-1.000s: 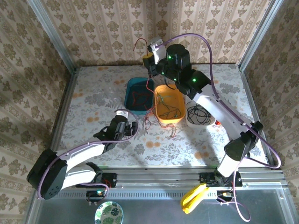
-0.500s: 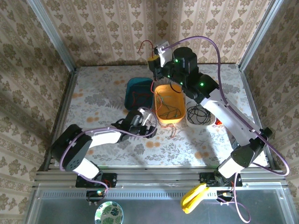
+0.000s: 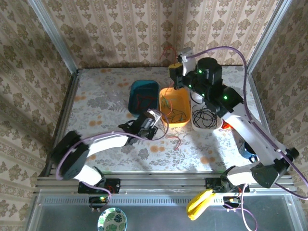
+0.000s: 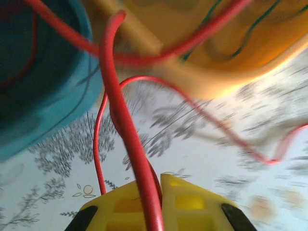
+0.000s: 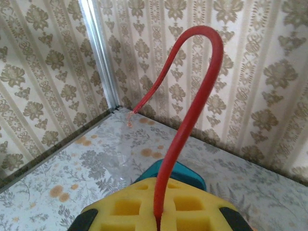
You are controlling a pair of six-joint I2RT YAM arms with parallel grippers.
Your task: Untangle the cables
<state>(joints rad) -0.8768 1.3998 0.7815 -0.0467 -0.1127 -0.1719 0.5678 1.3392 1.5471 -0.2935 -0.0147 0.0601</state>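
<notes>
I should lift the red cable outward over the teal bin (image 3: 144,85) (image 4: 41,62) with my left gripper next, and let go of it where other red cables are.
My left gripper (image 3: 155,127) is low on the table by the near left corner of the orange bin (image 3: 182,98). Its yellow fingers (image 4: 202,202) are shut on a red cable (image 4: 127,125) that rises toward the bins. More red cable (image 3: 177,138) trails on the table in front. My right gripper (image 3: 175,72) hangs high over the orange bin's far edge, shut on a red cable (image 5: 192,101) whose bare end curls above it (image 3: 168,50). Green cables (image 3: 174,113) lie in the orange bin. Red ones lie in the teal bin (image 3: 144,85), and black ones (image 3: 204,118) in the white bin (image 3: 219,126).
The three bins stand in a row at mid-table. Wallpapered walls and metal posts close in the back and both sides. A bunch of bananas (image 3: 199,202) and a round patterned dish (image 3: 111,220) lie on the near ledge below the arm bases.
My left gripper slid right to the orange bin's corner and shut on the red cable. My right arm swung right, carrying its red cable from above the teal bin to above the orange bin.
</notes>
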